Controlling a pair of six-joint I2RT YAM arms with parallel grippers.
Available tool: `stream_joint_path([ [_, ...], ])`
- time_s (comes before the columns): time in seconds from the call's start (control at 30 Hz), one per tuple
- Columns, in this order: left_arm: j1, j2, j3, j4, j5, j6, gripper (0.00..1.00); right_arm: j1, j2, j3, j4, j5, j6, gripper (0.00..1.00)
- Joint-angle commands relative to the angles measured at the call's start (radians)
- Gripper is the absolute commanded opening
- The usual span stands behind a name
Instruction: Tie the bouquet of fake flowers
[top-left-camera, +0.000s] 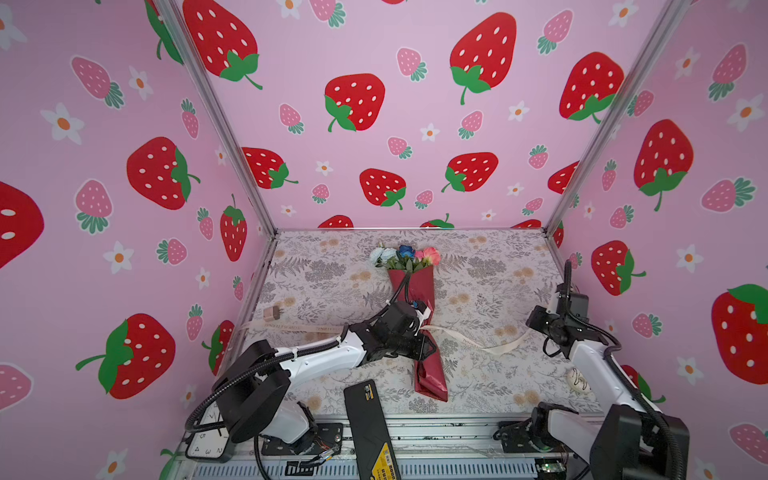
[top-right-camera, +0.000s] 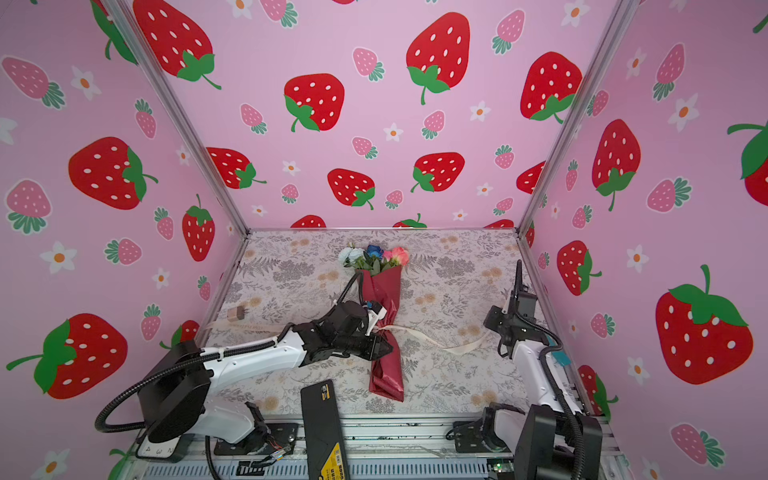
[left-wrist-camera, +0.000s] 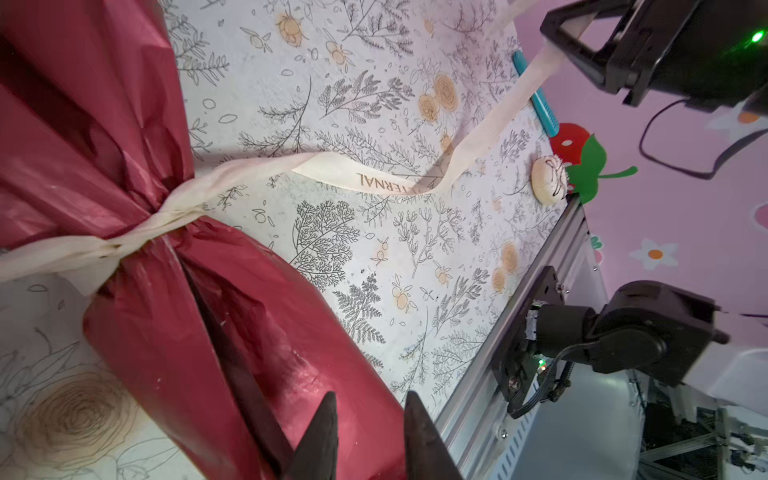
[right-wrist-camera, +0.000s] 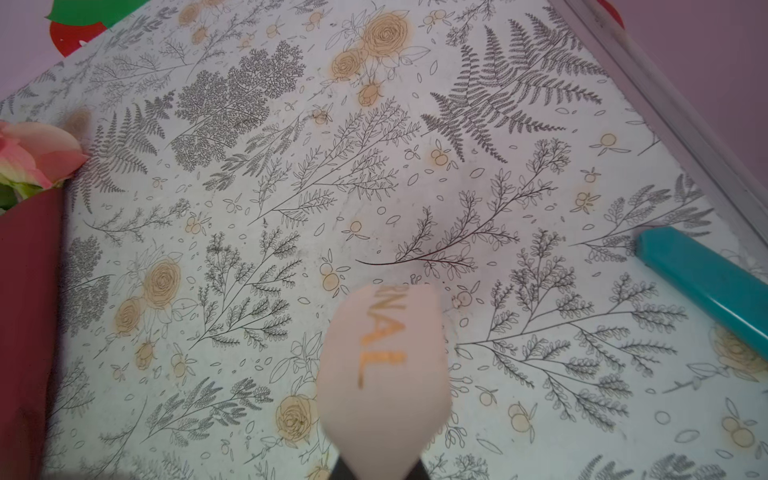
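Next, my right gripper edges away from the bouquet toward the teal stick (right-wrist-camera: 708, 288) on the gripper's wall side and releases, since the ribbon's tail still sags.
The bouquet of fake flowers (top-left-camera: 419, 282) lies along the middle of the table in both top views, its pale, blue and pink blooms (top-right-camera: 374, 257) toward the back wall. Dark red glossy paper (left-wrist-camera: 83, 124) wraps it. A cream lettered ribbon (left-wrist-camera: 137, 237) is cinched round its waist. My left gripper (left-wrist-camera: 370, 399) sits low on the wrapped stem end (top-left-camera: 430, 374), fingers narrowly apart with red paper pinched between them. My right gripper (top-left-camera: 534, 320) hovers at the right, shut on the ribbon's right tail (right-wrist-camera: 382, 365). The other tail (top-left-camera: 291, 328) trails left on the table.
A teal stick (right-wrist-camera: 702, 274) and a round white piece (left-wrist-camera: 548, 178) lie near the table's right edge. A black box (top-left-camera: 368, 424) overhangs the front rail and a small brown block (top-left-camera: 272, 312) rests at the left. Strawberry-print walls close in three sides.
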Motion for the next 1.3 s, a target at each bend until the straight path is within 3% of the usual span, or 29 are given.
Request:
stream_joint_path([
  [0.0, -0.012, 0.042, 0.022, -0.06, -0.034, 0.069, 0.26, 0.007, 0.006, -0.014, 0.0, 0.012, 0.007, 0.0],
  [0.43, -0.01, 0.168, -0.074, -0.002, -0.035, 0.085, 0.02, 0.007, 0.066, 0.012, -0.011, 0.116, 0.008, 0.0],
  [0.8, 0.003, 0.245, -0.113, 0.015, -0.053, 0.119, 0.0, -0.018, 0.121, 0.063, -0.043, 0.24, -0.026, 0.0],
  [0.87, 0.003, 0.243, -0.103, -0.002, -0.039, 0.131, 0.04, -0.026, 0.135, 0.075, -0.059, 0.27, -0.032, 0.0],
  [0.9, 0.004, 0.234, -0.095, -0.016, -0.031, 0.134, 0.13, -0.026, 0.136, 0.078, -0.064, 0.271, -0.036, 0.0],
  [1.13, 0.003, 0.065, 0.03, -0.16, -0.012, 0.191, 0.45, -0.022, 0.064, 0.07, -0.052, 0.151, -0.041, 0.04],
  [1.27, 0.006, -0.038, 0.113, -0.245, -0.06, 0.239, 0.52, -0.015, 0.035, 0.077, -0.073, 0.124, -0.037, 0.12],
])
